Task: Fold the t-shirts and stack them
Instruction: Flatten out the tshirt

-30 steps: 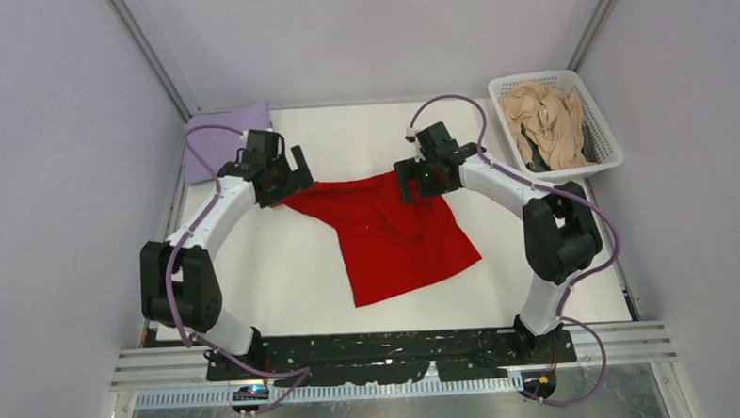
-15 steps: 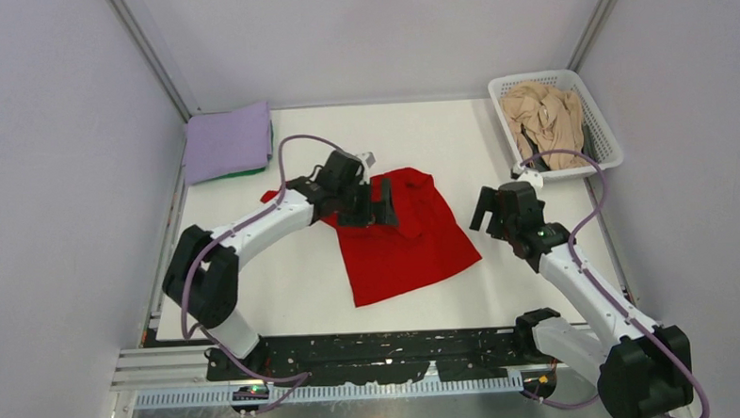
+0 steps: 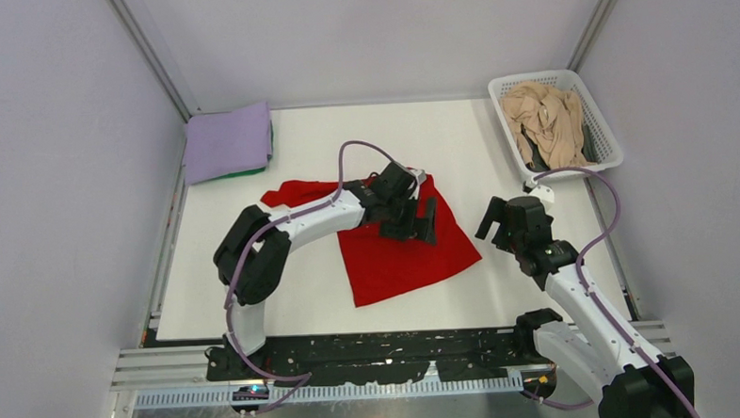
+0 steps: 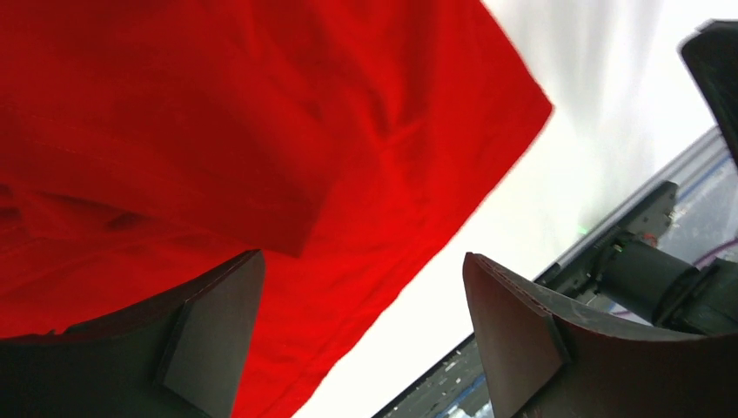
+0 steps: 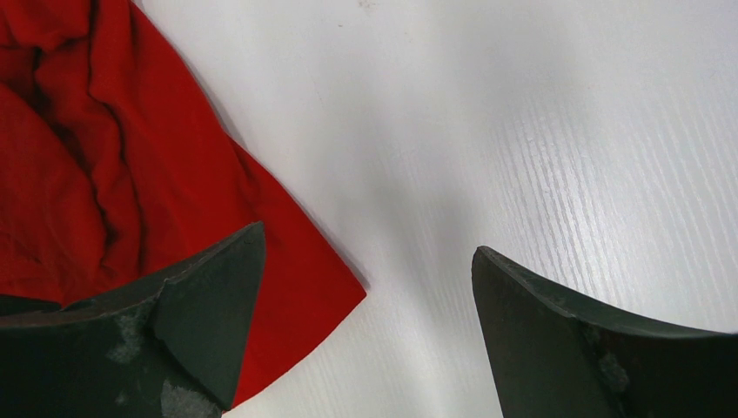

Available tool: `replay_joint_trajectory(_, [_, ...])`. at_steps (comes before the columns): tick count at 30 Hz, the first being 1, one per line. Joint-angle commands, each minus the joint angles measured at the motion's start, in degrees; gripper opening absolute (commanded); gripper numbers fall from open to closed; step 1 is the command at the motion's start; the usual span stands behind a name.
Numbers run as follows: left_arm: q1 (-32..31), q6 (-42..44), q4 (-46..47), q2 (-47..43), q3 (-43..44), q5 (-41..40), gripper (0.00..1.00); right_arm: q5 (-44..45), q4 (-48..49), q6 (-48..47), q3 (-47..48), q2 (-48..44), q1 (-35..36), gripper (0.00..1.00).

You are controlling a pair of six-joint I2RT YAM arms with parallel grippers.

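Observation:
Next, my right gripper moves down and left in the top view onto the red t-shirt's pointed corner (image 3: 475,255) (image 5: 350,294), as it lies below and to that side.
The bright red t-shirt (image 3: 396,250) lies partly folded in the middle of the table; it also shows in the left wrist view (image 4: 218,131) and the right wrist view (image 5: 96,174). My left gripper (image 3: 414,224) hovers over the shirt's right part, open and empty. My right gripper (image 3: 495,222) is open and empty over bare table just right of the shirt's right corner. The lavender t-shirt (image 3: 227,142) lies folded at the back left, on top of the green one (image 3: 251,169), of which only an edge shows. The beige t-shirt (image 3: 543,121) lies crumpled in the basket.
A white lattice basket (image 3: 603,133) stands at the back right. Enclosure walls close in the table on the left, back and right. The black rail with the arm bases (image 3: 382,354) runs along the near edge.
My left gripper has swept right across the red shirt, leaving its left part where it lay. My right arm moved away to the right and now sits beside the shirt.

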Motion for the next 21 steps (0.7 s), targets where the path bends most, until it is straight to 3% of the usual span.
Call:
replay_joint_trajectory(1, [0.0,-1.5,-1.35,1.23,1.58,-3.5,0.86,0.36,2.23,-0.18,-0.91,-0.75,-0.12,0.96])
replay_joint_trajectory(8, [-0.55,-2.16,-3.86,2.3,2.83,-9.81,0.8,0.07,4.14,-0.71,-2.05,-0.59,-0.12,0.96])
replay_joint_trajectory(12, [-0.55,-1.77,-6.23,5.5,7.19,-11.54,0.69,0.15,4.51,-1.19,-1.9,-0.43,-0.14,0.96])
replay_joint_trajectory(17, [-0.6,-0.97,-8.5,7.42,10.14,-12.09,0.46,-0.1,4.41,-1.54,-2.07,-0.74,-0.15,0.97])
replay_joint_trajectory(19, [-0.56,-0.83,-8.52,6.94,10.12,-12.29,0.33,-0.29,4.4,-1.36,-2.32,-0.62,-0.1,0.97])
replay_joint_trajectory(21, [-0.55,-0.7,-8.55,5.98,9.99,-13.0,0.11,-0.34,4.39,-1.21,-2.58,-0.36,-0.13,0.97])
